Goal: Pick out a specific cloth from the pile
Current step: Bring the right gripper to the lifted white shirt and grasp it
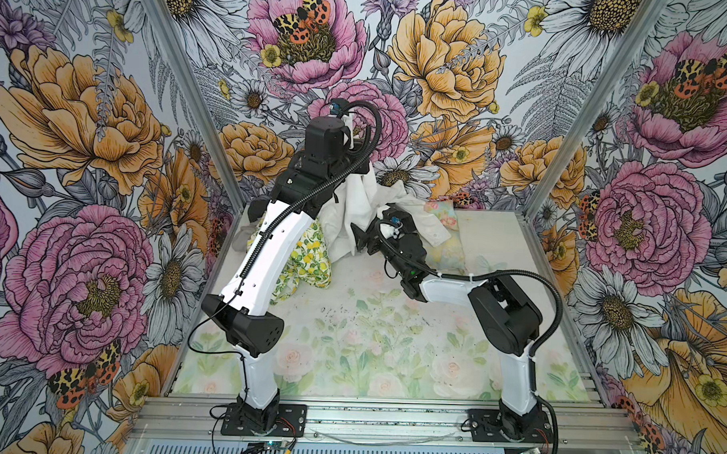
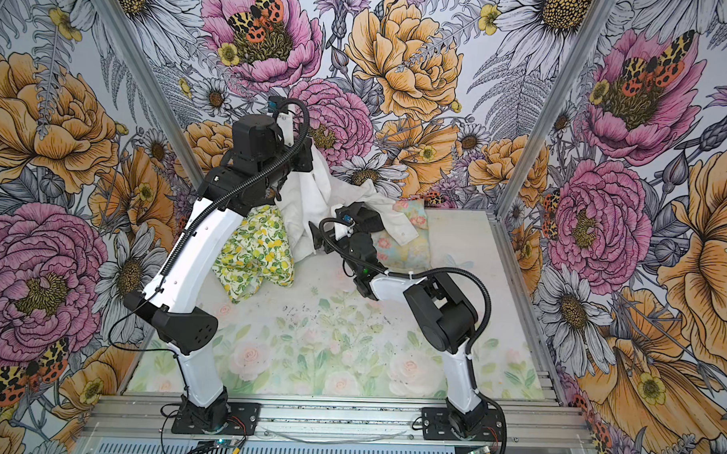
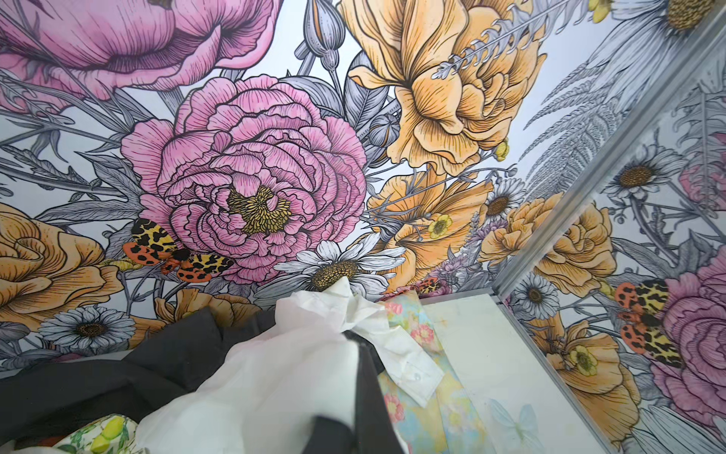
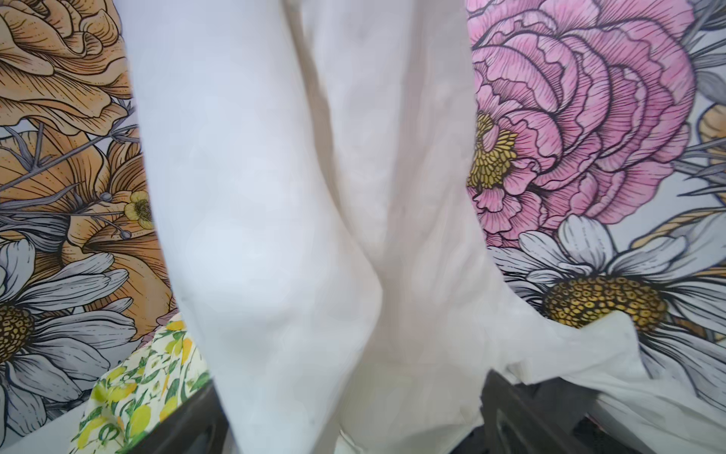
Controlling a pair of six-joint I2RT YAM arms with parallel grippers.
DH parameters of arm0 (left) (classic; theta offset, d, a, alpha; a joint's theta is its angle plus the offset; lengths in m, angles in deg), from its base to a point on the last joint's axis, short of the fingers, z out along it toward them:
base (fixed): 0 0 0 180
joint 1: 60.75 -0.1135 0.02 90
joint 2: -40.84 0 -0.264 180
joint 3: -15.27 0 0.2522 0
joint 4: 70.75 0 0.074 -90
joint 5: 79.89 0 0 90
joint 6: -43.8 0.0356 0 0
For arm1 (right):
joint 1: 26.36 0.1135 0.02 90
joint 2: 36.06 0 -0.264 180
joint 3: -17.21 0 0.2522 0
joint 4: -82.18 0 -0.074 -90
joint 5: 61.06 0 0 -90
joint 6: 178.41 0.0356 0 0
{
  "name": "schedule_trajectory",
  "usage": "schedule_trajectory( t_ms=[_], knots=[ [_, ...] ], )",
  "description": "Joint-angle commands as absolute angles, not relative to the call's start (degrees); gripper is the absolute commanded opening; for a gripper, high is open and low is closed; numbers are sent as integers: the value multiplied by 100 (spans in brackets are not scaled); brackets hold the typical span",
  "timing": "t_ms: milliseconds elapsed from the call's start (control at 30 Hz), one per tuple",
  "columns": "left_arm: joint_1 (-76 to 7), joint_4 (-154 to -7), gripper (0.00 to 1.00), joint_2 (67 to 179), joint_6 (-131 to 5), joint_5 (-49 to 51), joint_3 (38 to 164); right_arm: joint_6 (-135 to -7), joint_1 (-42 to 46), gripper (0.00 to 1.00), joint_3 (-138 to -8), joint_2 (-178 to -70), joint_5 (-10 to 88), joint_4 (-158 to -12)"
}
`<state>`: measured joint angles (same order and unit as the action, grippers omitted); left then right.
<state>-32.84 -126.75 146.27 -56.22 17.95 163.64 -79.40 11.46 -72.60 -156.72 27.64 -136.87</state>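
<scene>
The cloth is still ahead of the wide-open fingers of my right gripper, so I should push that gripper outward into the cloth's hanging white fold and close it there.
The cloth, a plain white shirt, hangs in a long fold from my left gripper, which is raised near the back wall and shut on its upper part. Its buttoned cuff still lies on the table. My right gripper is low beside the hanging fold, jaws wide apart, with the white fabric still ahead of them. The rest of the pile sits around it: a lemon-print cloth, a dark grey garment and a pastel floral cloth.
Flower-printed walls close in the back and both sides, with aluminium posts at the corners. The table top carries a pale floral print. Both arm bases are bolted to the front rail.
</scene>
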Motion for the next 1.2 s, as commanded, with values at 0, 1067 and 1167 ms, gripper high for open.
schedule_trajectory(
  t_ms=[0,1067,1167],
  knots=[
    [-3098,-12566,0,14247,-5699,1687,16125,-7771,1101,99,-8313,-16350,2583,-13838],
    [-3842,-11196,15,11439,-6701,1987,10463,-3849,531,0,-9929,-15580,2338,-10434],
    [-3847,-11224,33,11424,-6696,2039,10230,-3089,506,0,-10072,-15510,2234,-9824]
  ],
)
